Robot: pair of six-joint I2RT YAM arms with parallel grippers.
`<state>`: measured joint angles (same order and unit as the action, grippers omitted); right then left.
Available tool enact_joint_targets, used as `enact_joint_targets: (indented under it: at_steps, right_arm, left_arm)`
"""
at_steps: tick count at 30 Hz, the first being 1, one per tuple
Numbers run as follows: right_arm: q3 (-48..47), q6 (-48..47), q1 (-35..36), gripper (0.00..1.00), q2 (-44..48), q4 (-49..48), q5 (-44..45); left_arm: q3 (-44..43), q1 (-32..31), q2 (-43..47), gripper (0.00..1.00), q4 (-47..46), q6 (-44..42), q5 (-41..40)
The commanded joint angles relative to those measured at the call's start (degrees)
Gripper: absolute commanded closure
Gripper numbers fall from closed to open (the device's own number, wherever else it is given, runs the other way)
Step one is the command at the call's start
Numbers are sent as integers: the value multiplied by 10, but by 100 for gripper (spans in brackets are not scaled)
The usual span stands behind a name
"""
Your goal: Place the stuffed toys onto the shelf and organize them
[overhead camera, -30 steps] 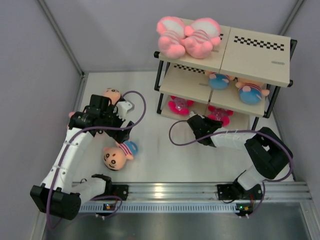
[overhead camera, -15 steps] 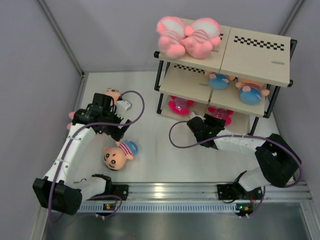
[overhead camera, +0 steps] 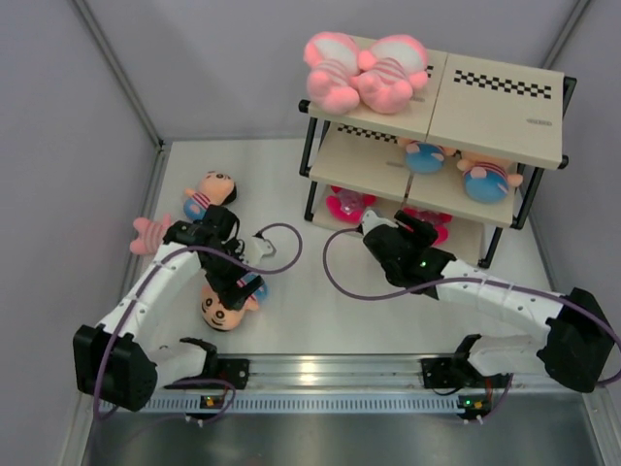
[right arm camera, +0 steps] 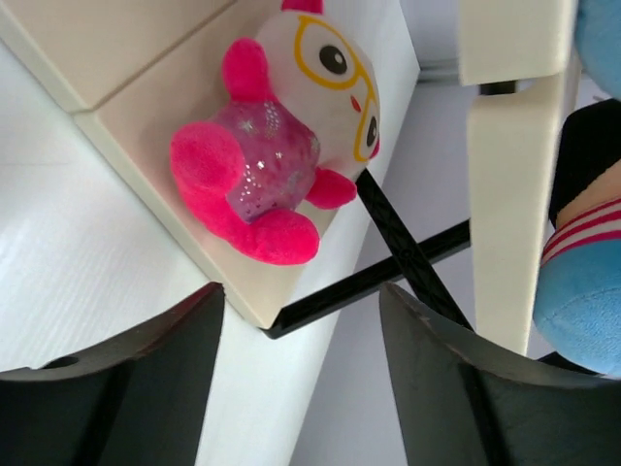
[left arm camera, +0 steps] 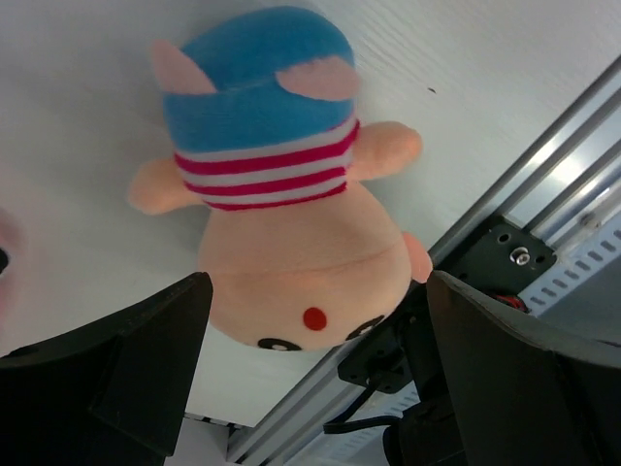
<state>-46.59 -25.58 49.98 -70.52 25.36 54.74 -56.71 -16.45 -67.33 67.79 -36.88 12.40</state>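
Observation:
My left gripper moves down onto the tan head of the toy point(overhead camera: 222, 309) point(left arm camera: 307, 267) below it next and closes, because that head lies untouched between its wide-apart fingers.
A tan-headed stuffed toy point(overhead camera: 225, 303) in a blue striped shirt lies on the table. My left gripper point(overhead camera: 236, 279) hangs open right above it. In the left wrist view that toy point(left arm camera: 281, 223) lies between and beyond the wide-apart fingers point(left arm camera: 146, 359), untouched. My right gripper point(overhead camera: 396, 223) is open in front of the shelf point(overhead camera: 505, 107), at its bottom board point(right arm camera: 136, 136). A magenta toy point(right arm camera: 277, 165) with a white face lies on that board, free of the fingers point(right arm camera: 136, 379). Two pink toys point(overhead camera: 364, 70) lie on the top board.
Another tan-headed toy point(overhead camera: 207, 192) and a pink striped toy point(overhead camera: 146, 234) lie at the far left of the table. Two blue-shirted toys point(overhead camera: 485, 180) sit on the middle board, a second magenta one point(overhead camera: 347, 204) on the bottom. A metal rail point(overhead camera: 388, 371) runs along the near edge.
My left arm swung from the far-left toys toward me, over the near tan-headed toy. My right arm drew back from the bottom board and its jaws opened.

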Motion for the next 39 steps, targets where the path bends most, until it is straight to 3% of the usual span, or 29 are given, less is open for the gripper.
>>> enact_joint_targets:
  at_steps: [1,2,5,6,7,9,10,11,15,18,19,23,26,35,39]
  right_arm:
    - [-38,23,21,33,39,14,-34]
    - [-40,24,28,31,46,12,-43]
    - [-43,32,41,25,70,0,-79]
    - [-44,38,44,20,81,-7,-103]
    - [-44,40,48,18,87,-12,-118]
    - [-45,42,60,14,101,-29,-166]
    - [-46,42,64,8,105,-34,-179]
    - [-48,43,75,1,111,-37,-205]
    - [-55,42,93,1,129,-54,-284]
    - [-49,35,97,1,168,-81,-401]
    - [-42,32,97,0,182,-101,-437]
    - [-40,-6,98,1,254,-122,-665]
    - [-69,-38,98,1,254,-105,-754]
    - [-238,-143,97,1,97,77,-873]
    - [-300,-183,96,1,33,163,-915]
  left_arm:
    - [31,-19,-25,1,27,-38,5]
    - [44,-21,-32,3,24,-39,1]
    - [63,-21,-53,33,2,-22,-16]
    - [66,-22,-57,53,-13,-17,-21]
    - [68,-22,-64,63,-19,-8,-22]
    - [68,-22,-71,95,-29,-2,-19]
    - [69,-22,-75,100,-34,5,-19]
    - [69,-22,-76,100,-36,7,-16]
    - [47,-22,-59,100,-47,24,-3]
    - [2,-21,-12,100,-44,-3,85]
    - [-21,-21,3,100,-32,-19,152]
    - [-67,-25,56,100,-2,-93,315]
    - [-86,-49,68,100,1,-114,360]
    - [-116,-154,55,100,56,-133,370]
    - [-115,-171,81,100,58,-126,363]
